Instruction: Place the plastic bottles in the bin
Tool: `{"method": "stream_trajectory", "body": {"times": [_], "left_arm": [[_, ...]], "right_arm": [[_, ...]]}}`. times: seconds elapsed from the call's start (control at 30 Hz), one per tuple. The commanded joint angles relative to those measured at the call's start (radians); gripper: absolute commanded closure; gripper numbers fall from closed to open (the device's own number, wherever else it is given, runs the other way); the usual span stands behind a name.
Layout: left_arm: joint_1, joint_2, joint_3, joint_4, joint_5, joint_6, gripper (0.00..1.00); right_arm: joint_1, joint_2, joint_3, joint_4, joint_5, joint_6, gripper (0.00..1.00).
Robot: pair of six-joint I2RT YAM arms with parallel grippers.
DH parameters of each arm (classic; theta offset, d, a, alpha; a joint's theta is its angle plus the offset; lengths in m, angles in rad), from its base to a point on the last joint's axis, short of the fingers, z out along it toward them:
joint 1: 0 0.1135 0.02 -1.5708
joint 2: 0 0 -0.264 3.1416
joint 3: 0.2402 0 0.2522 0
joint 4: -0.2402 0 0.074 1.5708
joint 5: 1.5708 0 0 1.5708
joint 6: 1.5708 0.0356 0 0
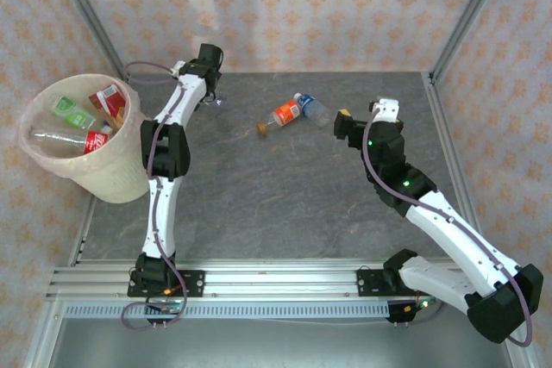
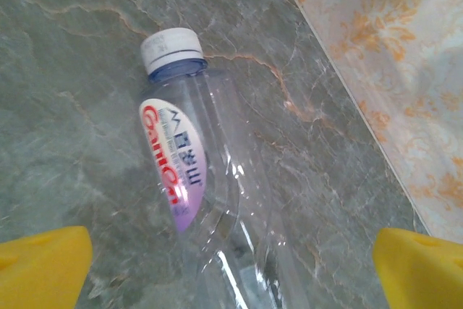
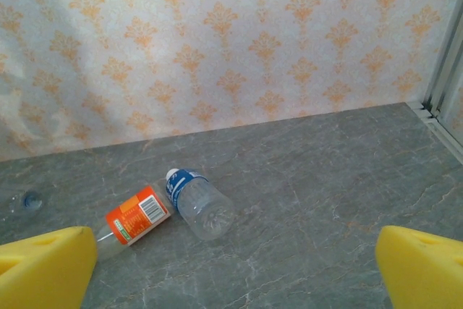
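Note:
I will move my left gripper down next onto the clear body (image 2: 237, 245) beside the label's purple end, because the bottle is lying on the tabletop between the gripper's open yellow fingers.
A clear plastic bottle (image 2: 195, 171) with a white cap and a white-and-purple label lies on the table. My left gripper (image 2: 231, 265) is open over it, yellow fingertips (image 2: 43, 265) apart on either side and not touching it. In the top view the left gripper (image 1: 210, 92) is at the far left of the table, right of the bin (image 1: 34, 109). The bin holds several bottles (image 1: 86, 122). An orange-labelled bottle (image 1: 286, 114) and a blue-labelled bottle (image 1: 310, 108) lie together mid-table. My right gripper (image 1: 339, 124) is open just right of them and holds nothing.
In the right wrist view the orange-labelled bottle (image 3: 134, 218) and the blue-labelled bottle (image 3: 195, 200) lie ahead and to the left of the right gripper (image 3: 235, 265). The patterned back wall (image 3: 231, 48) stands close behind. A metal frame post (image 1: 453, 36) marks the far right corner.

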Motion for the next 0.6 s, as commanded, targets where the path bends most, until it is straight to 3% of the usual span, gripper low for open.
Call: {"method": "stream_trajectory", "body": {"times": [0.0,0.1,0.23,0.57], "left_arm": [[-0.007,0.071,0.114,-0.082,0.025,-0.051,0.00],[-0.004,0.122,0.167,-0.141,0.001,-0.084,0.00],[0.004,0.135,0.125,-0.099,0.027,-0.094,0.00],[0.011,0.115,0.035,0.033,0.142,0.085,0.29]], "right_arm": [[-0.006,0.005,0.002,-0.014,0.006,-0.039,0.01],[-0.006,0.018,0.011,-0.019,0.010,-0.046,0.01],[-0.005,0.040,0.021,-0.023,0.010,-0.050,0.01],[-0.006,0.064,0.045,-0.044,0.000,-0.021,0.01]]}}
